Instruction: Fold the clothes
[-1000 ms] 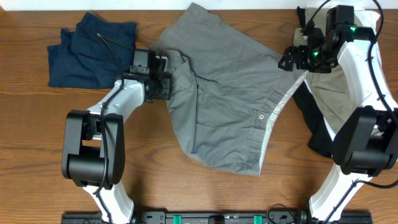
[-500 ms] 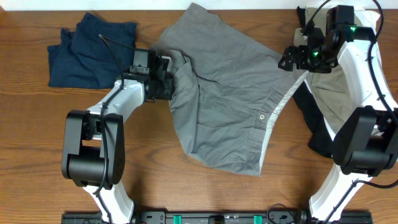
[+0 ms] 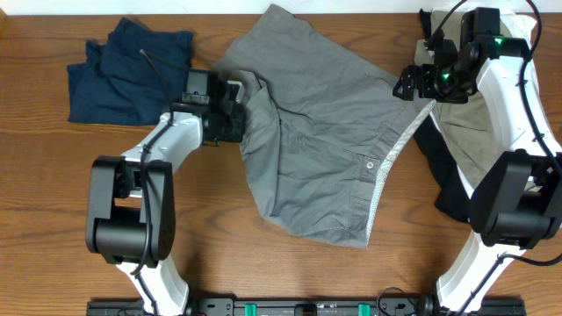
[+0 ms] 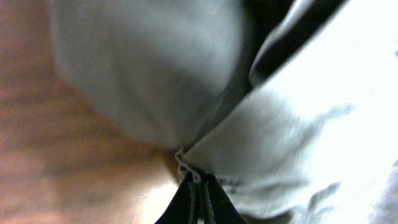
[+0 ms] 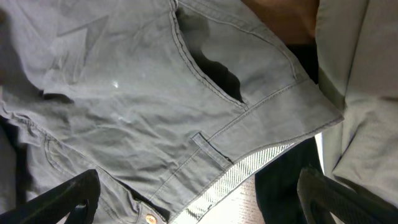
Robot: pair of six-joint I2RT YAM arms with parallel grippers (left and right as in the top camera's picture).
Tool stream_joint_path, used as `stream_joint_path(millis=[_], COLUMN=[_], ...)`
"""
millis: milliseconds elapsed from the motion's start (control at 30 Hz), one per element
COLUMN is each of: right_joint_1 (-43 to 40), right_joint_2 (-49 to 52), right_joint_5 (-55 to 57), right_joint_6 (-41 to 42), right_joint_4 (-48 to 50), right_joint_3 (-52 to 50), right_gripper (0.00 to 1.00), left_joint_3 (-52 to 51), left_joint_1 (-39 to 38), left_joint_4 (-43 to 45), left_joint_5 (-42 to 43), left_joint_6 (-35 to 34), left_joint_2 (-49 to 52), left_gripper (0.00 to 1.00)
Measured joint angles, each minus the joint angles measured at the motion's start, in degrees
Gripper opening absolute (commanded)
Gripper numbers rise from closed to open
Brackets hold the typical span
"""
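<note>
The waistband's near corner (image 3: 363,237) is lying unheld beside the bare front wood. My open right gripper will move back and down onto it and close.
Mid-grey shorts (image 3: 325,132) lie spread in the middle of the table, snap button (image 3: 369,165) and pale inner waistband (image 3: 386,175) facing right. My left gripper (image 3: 237,110) is shut on the shorts' left edge; in the left wrist view the black fingertips (image 4: 200,199) pinch a fold of grey fabric (image 4: 261,143) above the wood. My right gripper (image 3: 413,83) is open and hovers over the waistband's upper right corner; in the right wrist view its fingers (image 5: 199,199) spread wide above the front pocket (image 5: 217,68) and belt loop.
A crumpled navy garment (image 3: 127,70) lies at the back left. A khaki garment (image 3: 465,123) and a black one (image 3: 448,175) lie at the right, under the right arm. Bare wood runs along the front.
</note>
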Motion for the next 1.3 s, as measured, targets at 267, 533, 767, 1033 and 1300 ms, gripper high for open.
stream_joint_path(millis=[267,533,767,1033,1300], right_joint_1=[0.0,0.3,3.4,9.9,14.5], right_joint_2=[0.0,0.0,-0.2,-7.8,-21.6], right_joint_5=[-0.2,-0.2,-0.1,-0.1,2.9], right_joint_6=[0.0,0.0,0.0,0.5,7.0], right_joint_4=[-0.2,-5.7,-11.5,-17.4,-23.0], right_joint_3=[0.0,0.0,0.0,0.0,-1.1], right_gripper=[0.99,0.99,0.99,0.98,0.97], left_joint_3=[0.1,0.4,0.4,0.4,0.4], left_joint_1=[6.5,7.6,7.6,9.3,13.1], left_joint_4=[-16.9,-31.4,-40.9,-44.7,-45.8], left_joint_5=[-0.6,-2.1,-8.3,-15.1,-16.4], left_joint_6=[-5.1,-8.1,-11.7,-14.7,-16.1], left_joint_2=[-16.2,-25.6,-25.5,-26.2,-32.2], left_gripper=[0.06,0.06,0.06,0.06,0.06])
